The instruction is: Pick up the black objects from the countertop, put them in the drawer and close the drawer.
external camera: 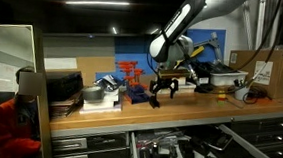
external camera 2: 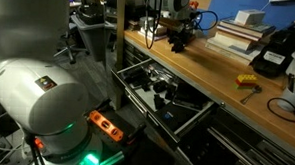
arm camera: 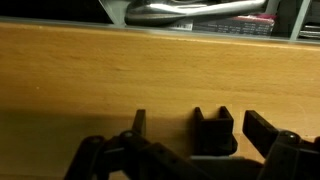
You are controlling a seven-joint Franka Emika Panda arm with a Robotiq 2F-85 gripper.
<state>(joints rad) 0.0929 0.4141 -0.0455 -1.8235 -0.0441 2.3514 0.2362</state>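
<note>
The black object is standing upright farther outward and lower than my open fingers, so my gripper will next move outward and down around its blocky body [arm camera: 213, 134] toward the countertop and close on it.
A small black blocky object [arm camera: 212, 131] sits upright on the light-brown wooden countertop [arm camera: 120, 70], farther outward and lower than my open fingers. My gripper [arm camera: 201, 126] doesn't straddle it yet and isn't touching it. In both exterior views my gripper [external camera: 162, 87] [external camera 2: 180, 36] hangs low over the countertop [external camera: 215, 106] [external camera 2: 220, 74], with the black object [external camera 2: 179, 47] lower and a little farther outward. The wide shallow drawer [external camera 2: 191, 121] [external camera: 177, 150] below the countertop stands pulled open. Several dark pieces [external camera 2: 161, 90] lie inside it.
A blue rack [external camera: 132, 72] and stacked books [external camera: 103, 90] stand behind the gripper. A larger black box [external camera 2: 272, 58], a yellow piece [external camera 2: 247, 82] and stacked books [external camera 2: 240, 34] are farther along the top. A person in red [external camera: 13, 120] is at the bench end.
</note>
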